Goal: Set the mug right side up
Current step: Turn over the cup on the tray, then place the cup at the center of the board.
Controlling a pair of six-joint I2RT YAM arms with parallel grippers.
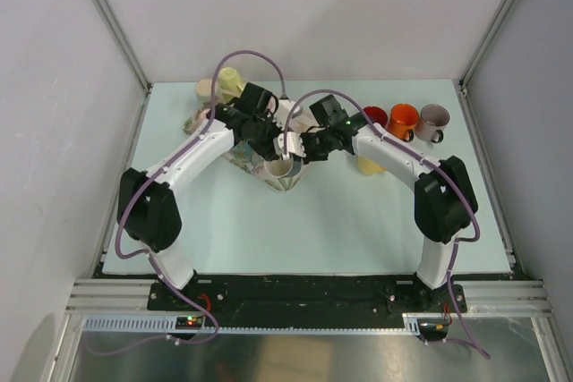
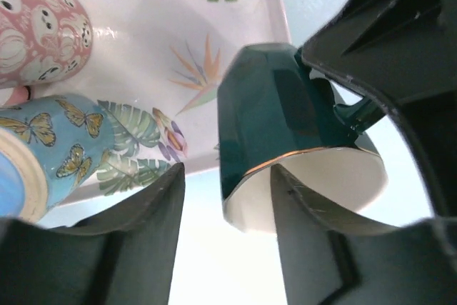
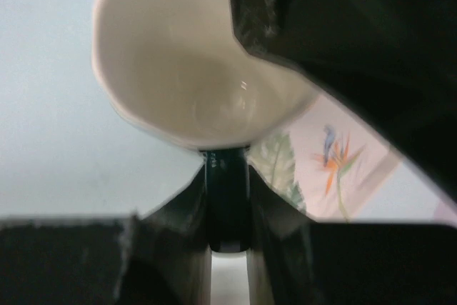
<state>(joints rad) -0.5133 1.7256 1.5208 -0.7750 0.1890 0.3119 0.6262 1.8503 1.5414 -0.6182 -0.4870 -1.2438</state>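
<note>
Next, with the mug opening-up, my right gripper will swing over and down in front of the orange mug, which stands to its right in the top view.
The dark green mug (image 1: pixel 281 173), cream inside, is held just above the table at the front corner of the floral tray (image 1: pixel 238 157), its mouth facing up toward the top camera. My right gripper (image 3: pixel 228 176) is shut on the mug's green handle (image 3: pixel 228 201), and the cream bowl (image 3: pixel 189 69) fills that view above it. My left gripper (image 2: pixel 225 237) stands open at the mug (image 2: pixel 271 98). Its right finger (image 2: pixel 314 241) crosses the cream mouth, while the left finger (image 2: pixel 139 237) stays clear of the wall. In the top view both grippers meet over the mug, left (image 1: pixel 271 151) and right (image 1: pixel 301 147).
A pink patterned mug (image 2: pixel 36 33) and a blue butterfly mug (image 2: pixel 53 141) sit on the tray. Red (image 1: pixel 374 116), orange (image 1: pixel 403 120) and grey (image 1: pixel 433 121) mugs line the back right. There is a yellow mug (image 1: pixel 228 80) at the back and another (image 1: pixel 369 165) under my right arm.
</note>
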